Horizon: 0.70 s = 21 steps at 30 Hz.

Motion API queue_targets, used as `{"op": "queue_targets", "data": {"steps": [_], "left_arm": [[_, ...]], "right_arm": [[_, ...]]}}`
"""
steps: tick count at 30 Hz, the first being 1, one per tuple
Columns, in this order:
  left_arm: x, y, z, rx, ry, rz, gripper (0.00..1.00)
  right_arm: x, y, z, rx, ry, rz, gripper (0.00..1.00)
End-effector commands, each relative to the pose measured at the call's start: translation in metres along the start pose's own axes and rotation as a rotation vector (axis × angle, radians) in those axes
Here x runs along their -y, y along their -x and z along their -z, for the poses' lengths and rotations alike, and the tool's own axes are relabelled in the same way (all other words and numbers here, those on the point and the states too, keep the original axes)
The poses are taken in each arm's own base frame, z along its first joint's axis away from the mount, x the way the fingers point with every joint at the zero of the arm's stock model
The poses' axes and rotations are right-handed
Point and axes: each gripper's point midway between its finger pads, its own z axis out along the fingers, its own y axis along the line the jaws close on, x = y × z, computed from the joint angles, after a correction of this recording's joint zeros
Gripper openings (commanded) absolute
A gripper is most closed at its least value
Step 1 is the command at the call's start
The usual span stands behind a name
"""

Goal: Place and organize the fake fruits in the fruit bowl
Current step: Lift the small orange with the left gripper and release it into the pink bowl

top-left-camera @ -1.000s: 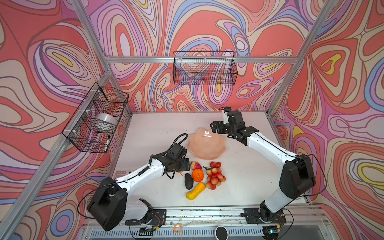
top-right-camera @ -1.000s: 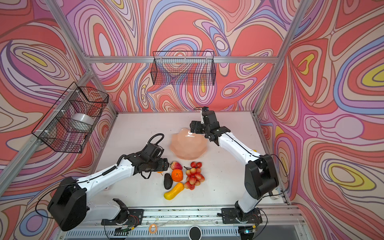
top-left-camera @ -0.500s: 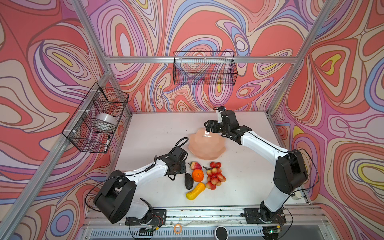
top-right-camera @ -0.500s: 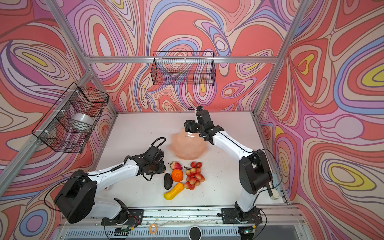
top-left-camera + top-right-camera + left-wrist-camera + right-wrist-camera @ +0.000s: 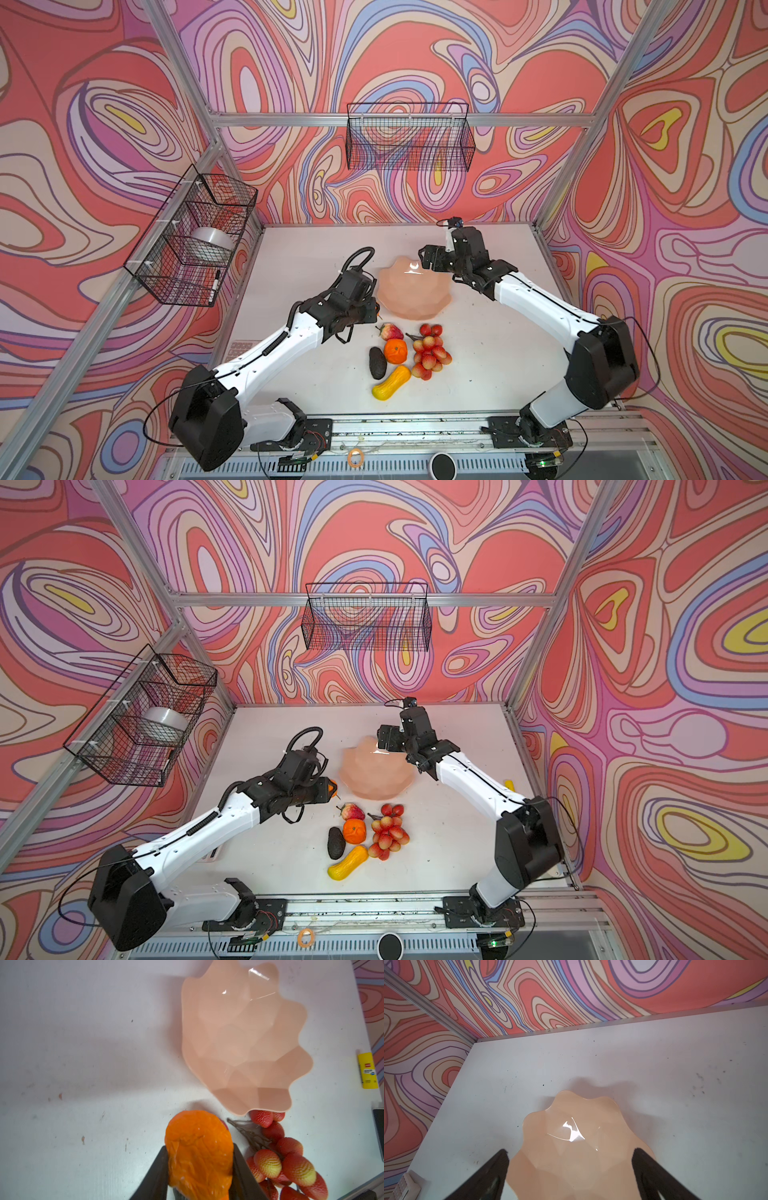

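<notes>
The orange in my left gripper still hangs outside the fruit bowl's rim. Next I should carry it across that rim and down into the fruit bowl's middle [image 5: 379, 773] [image 5: 234, 1046] to let it go.
My left gripper [image 5: 199, 1147] is shut on an orange [image 5: 199, 1153], held by the left rim of the fruit bowl [image 5: 415, 291]; a sliver of that orange [image 5: 331, 788] shows at the fingertips in a top view. The pale peach, scalloped bowl holds nothing. On the table in front of it lie a strawberry [image 5: 390, 332], a second orange [image 5: 395, 351], an avocado [image 5: 377, 363], a yellow gourd-like fruit [image 5: 390, 388] and a bunch of grapes [image 5: 430, 353]. My right gripper [image 5: 571, 1151] stands open over the fruit bowl's [image 5: 581, 1167] far rim, with nothing in it.
A yellow tube [image 5: 367, 1070] lies near the table's right edge. A black wire basket [image 5: 409, 137] hangs on the back wall. Another basket [image 5: 191, 245] on the left wall holds a grey bowl [image 5: 212, 241].
The left gripper has shut on the orange and carried it up toward the bowl's left rim. The right gripper has swung left and back over the bowl's far rim, still open.
</notes>
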Motion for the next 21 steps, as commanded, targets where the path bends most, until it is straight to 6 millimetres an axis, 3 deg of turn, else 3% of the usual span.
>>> {"op": "queue_targets", "data": {"steps": [1,5,10,16,21], "left_arm": [[0.024,0.015,-0.018,-0.031,-0.046,-0.091,0.3],[0.052,0.029,-0.059,-0.067,-0.112,-0.098,0.3],[0.074,0.03,-0.107,-0.112,-0.136,-0.108,0.3],[0.076,0.016,-0.155,-0.168,-0.1,-0.077,0.31],[0.078,0.013,-0.17,-0.18,-0.093,-0.058,0.39]], "right_arm": [[0.009,0.004,0.037,0.045,-0.037,-0.009,0.98],[0.011,0.009,0.065,0.077,-0.043,-0.025,0.97],[0.011,0.014,0.075,0.082,-0.05,-0.021,0.97],[0.013,0.011,0.08,0.07,-0.055,-0.023,0.97],[0.017,0.005,0.083,0.058,-0.068,-0.028,0.97]]}}
